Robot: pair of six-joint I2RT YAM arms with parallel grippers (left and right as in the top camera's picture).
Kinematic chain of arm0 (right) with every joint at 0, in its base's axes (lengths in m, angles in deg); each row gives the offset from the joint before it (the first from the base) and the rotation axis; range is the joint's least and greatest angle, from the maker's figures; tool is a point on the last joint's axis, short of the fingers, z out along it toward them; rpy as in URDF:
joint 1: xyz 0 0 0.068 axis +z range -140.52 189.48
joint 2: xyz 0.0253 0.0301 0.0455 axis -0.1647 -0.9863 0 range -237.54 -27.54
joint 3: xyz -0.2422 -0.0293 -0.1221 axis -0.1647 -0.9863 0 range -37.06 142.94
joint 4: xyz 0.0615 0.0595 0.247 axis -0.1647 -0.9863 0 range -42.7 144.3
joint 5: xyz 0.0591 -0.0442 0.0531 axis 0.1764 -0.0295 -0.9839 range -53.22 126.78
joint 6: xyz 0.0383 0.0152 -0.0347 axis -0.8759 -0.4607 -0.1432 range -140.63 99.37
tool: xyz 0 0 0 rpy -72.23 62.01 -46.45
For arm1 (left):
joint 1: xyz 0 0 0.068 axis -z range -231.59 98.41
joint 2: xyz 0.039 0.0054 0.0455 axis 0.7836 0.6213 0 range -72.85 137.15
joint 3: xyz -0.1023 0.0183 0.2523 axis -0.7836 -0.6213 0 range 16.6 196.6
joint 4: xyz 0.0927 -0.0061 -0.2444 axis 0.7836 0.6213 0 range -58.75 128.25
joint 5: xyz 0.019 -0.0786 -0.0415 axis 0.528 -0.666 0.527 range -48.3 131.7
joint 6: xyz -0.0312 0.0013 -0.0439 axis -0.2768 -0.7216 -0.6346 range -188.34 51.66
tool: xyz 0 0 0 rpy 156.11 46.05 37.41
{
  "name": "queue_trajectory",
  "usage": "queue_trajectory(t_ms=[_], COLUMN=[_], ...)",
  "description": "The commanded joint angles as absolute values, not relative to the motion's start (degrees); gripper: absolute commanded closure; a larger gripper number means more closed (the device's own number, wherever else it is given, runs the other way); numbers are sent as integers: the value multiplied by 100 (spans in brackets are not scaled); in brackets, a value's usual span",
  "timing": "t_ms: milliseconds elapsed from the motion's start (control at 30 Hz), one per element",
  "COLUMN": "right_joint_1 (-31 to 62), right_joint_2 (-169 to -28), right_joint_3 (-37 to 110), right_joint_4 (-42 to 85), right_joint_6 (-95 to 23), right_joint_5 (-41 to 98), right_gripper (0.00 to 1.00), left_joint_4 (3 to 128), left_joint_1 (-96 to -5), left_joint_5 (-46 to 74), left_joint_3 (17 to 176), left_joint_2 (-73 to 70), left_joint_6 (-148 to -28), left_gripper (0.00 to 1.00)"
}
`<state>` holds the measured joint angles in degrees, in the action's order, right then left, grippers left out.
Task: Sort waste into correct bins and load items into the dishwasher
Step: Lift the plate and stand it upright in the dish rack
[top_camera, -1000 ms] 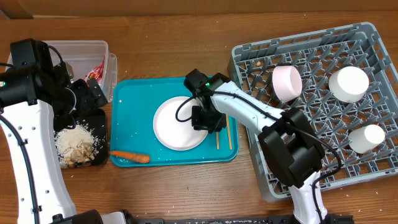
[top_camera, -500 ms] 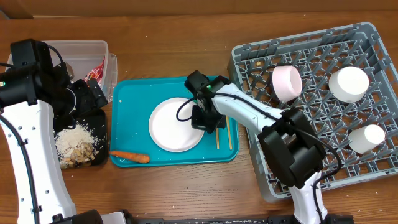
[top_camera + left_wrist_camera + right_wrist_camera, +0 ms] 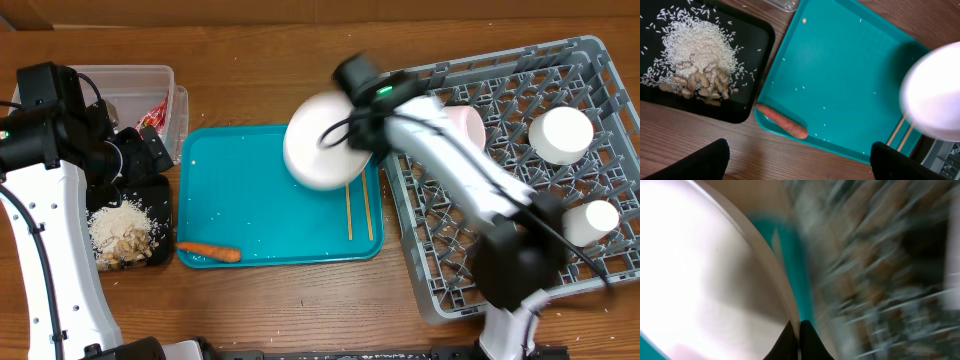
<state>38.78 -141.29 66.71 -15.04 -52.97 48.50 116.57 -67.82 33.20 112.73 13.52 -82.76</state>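
Note:
Next, my right gripper moves up from the tray over the grey dish rack. Then it turns the white plate upright and lowers it beside the pink cup, where other dishes stand.
My right gripper (image 3: 352, 135) is shut on the rim of the white plate (image 3: 320, 155) and holds it lifted over the teal tray's right side, beside the grey dish rack (image 3: 500, 250); the plate also shows in the right wrist view (image 3: 700, 270), blurred. Two chopsticks (image 3: 358, 210) lie on the tray. The carrot (image 3: 210, 252) lies at the tray's front left, also in the left wrist view (image 3: 782, 121). Rice with scraps (image 3: 122, 232) sits in the black tray (image 3: 747, 50). The red wrapper (image 3: 158, 112) is in the clear tub (image 3: 150, 75). My left gripper (image 3: 800, 167) is open above the black tray. Two white cups (image 3: 560, 135) (image 3: 588, 222) sit in the rack.
The teal serving tray (image 3: 240, 190) lies in the middle. A pink cup (image 3: 462, 132) lies on its side in the rack. The left arm stands over the tub and black tray at the far left.
My right gripper has lifted the plate off the teal tray and swung it up and right toward the rack. The chopsticks are uncovered. The left arm has not moved.

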Motion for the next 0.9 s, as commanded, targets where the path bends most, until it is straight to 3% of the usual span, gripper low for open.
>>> queue_trajectory(t_ms=[0, 133, 300, 867], right_joint_1=[3618, 3500, 3495, 3766], right_joint_2=[-12838, -12497, -12512, -12527], right_joint_3=[6997, 6994, 6734, 4264], right_joint_4=[-1397, -1546, -2348, -1559], right_joint_6=[-4731, -4473, -6055, -6720], right_joint_5=[6691, 8435, 10509, 9967], right_gripper=[96, 96, 96, 96], left_joint_4=[11643, 11624, 11626, 11626], left_joint_1=[-6797, -6797, -6797, -6797], left_joint_5=[3336, 3336, 3336, 3333], left_joint_3=[11221, 11221, 11221, 11223], left_joint_2=[1330, 1330, 1330, 1330], left_joint_6=[-8116, -8118, -8116, -8118], left_gripper=[8, 8, 8, 8])
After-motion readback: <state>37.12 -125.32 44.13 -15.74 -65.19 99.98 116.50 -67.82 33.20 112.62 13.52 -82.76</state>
